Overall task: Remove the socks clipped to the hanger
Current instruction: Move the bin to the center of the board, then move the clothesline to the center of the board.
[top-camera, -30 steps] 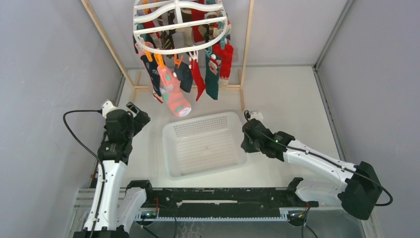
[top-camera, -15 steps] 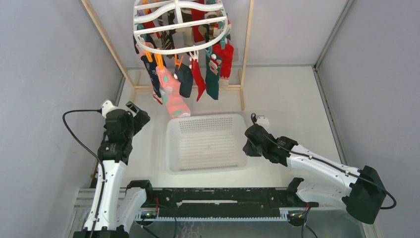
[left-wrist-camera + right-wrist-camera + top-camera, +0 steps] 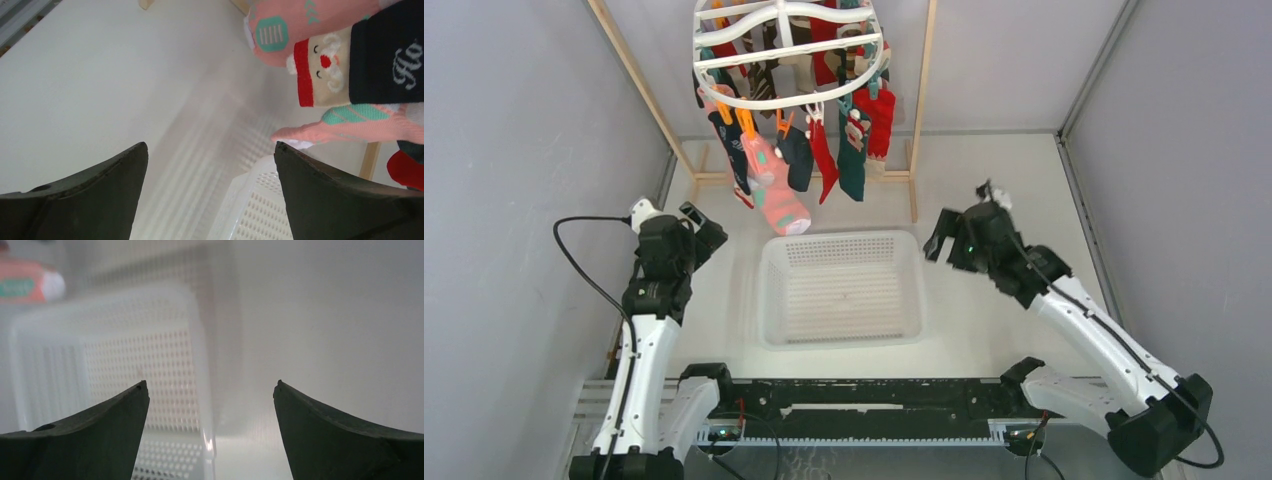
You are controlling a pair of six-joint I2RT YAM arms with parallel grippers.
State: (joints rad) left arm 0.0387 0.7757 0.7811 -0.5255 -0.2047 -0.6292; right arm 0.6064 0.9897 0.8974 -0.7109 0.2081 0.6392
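The rack's wooden foot [image 3: 913, 203] sticks out clear beyond the basket's far corner, so I should move my right gripper outward and lower it over that bar to close.
The white oval hanger [image 3: 789, 40] hangs at the top centre from the wooden rack, with several socks clipped under it: a salmon pink one [image 3: 776, 195], a navy one [image 3: 797, 158], a red one [image 3: 825, 160] and a dark teal one [image 3: 852, 160]. My left gripper [image 3: 703, 225] is open, left of the socks and below them. In the left wrist view its open gripper [image 3: 210, 145] faces the pink sock [image 3: 310, 25], a Santa-patterned sock [image 3: 320, 70] and a navy sock [image 3: 387, 55]. My right gripper [image 3: 944, 240] is open above the basket's right rim, holding nothing. Its wrist view shows the open right gripper [image 3: 210, 382].
A white mesh basket [image 3: 769, 300] sits on the table below the socks, between both arms; its rim [image 3: 202, 365] shows in the right wrist view and its corner [image 3: 260, 210] in the left one. The wooden rack posts [image 3: 919, 110] stand behind it. Grey walls close in both sides.
My right gripper opened, let go of the basket's right rim, and rose toward the back right. The basket has been turned square to the table. The left arm barely moved.
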